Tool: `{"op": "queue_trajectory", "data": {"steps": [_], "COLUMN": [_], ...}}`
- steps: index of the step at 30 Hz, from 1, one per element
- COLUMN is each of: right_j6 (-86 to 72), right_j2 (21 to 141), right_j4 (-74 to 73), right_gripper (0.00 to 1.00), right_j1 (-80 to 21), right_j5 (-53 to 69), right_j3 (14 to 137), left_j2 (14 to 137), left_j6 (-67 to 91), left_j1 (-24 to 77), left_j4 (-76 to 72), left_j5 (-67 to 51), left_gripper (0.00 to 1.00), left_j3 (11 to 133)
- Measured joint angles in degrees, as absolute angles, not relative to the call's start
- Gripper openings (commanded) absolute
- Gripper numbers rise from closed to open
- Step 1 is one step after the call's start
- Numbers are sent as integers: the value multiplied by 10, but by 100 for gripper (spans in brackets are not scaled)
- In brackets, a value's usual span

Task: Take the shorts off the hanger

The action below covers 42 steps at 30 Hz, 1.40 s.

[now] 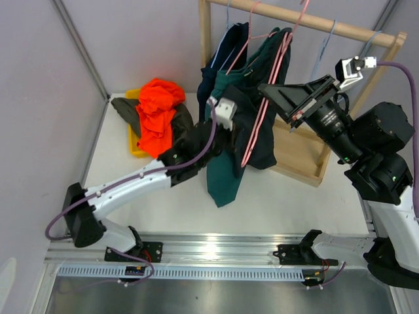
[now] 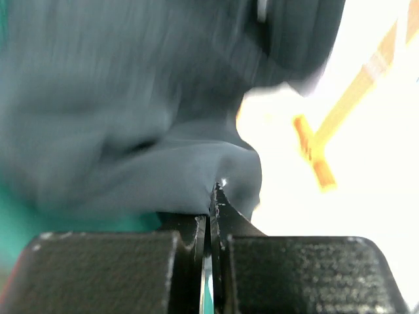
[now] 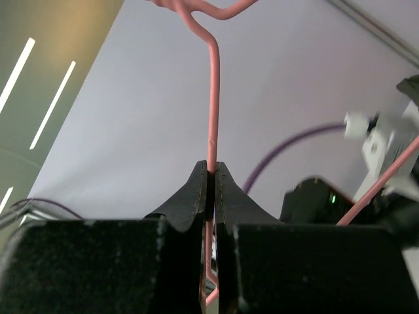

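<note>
My left gripper is holding the fold of the black shorts. My right gripper will next pull the pink hanger away from the shorts, down toward the blue hangers, and then open.
A pink wire hanger (image 1: 258,124) hangs from the wooden rack (image 1: 308,21) and carries the black shorts (image 1: 265,147). The teal shorts (image 1: 222,173) hang beside them, and the navy shorts (image 1: 215,62) hang behind. My left gripper (image 1: 234,134) is shut on a fold of the dark fabric (image 2: 163,170), with teal cloth at the lower left of the left wrist view. My right gripper (image 1: 263,87) is shut on the hanger wire (image 3: 211,98), with its fingertips (image 3: 200,186) pinching it. The orange shorts (image 1: 157,111) and olive shorts (image 1: 127,110) lie in a heap at the left.
A yellow tray (image 1: 134,149) lies under the heap of removed shorts. The rack's wooden base frame (image 1: 298,157) lies on the table at the right. Empty hangers (image 1: 324,46) hang on the rail. Walls close the left and back.
</note>
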<state>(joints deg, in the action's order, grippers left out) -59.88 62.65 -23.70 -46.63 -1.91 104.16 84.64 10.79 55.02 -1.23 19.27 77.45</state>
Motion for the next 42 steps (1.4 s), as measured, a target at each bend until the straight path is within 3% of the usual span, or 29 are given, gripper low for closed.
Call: {"op": "queue_trajectory", "data": {"steps": [6, 11, 16, 21, 28, 34, 42], "right_j6": [-730, -872, -903, -872, -860, -896, -942], "right_j2": [619, 613, 616, 609, 621, 660, 780], "right_j4": [-109, 5, -29, -83, -98, -34, 100], "right_gripper": [0, 0, 0, 0, 0, 0, 0], "right_j1": [-425, -419, -405, -329, -157, -56, -10], "right_j5": [63, 104, 103, 105, 175, 261, 343], "right_j3": [983, 888, 866, 895, 918, 882, 856], "left_j2": [778, 803, 805, 734, 525, 421, 439], "left_j6": [142, 140, 140, 130, 156, 201, 146], "left_j1": [559, 559, 572, 684, 826, 893, 906], "left_j4": [-29, -28, -42, -36, 50, 167, 287], "left_j5": [193, 212, 235, 307, 415, 523, 644], "left_gripper": [0, 0, 0, 0, 0, 0, 0], "left_j3": [607, 617, 638, 599, 525, 526, 650]}}
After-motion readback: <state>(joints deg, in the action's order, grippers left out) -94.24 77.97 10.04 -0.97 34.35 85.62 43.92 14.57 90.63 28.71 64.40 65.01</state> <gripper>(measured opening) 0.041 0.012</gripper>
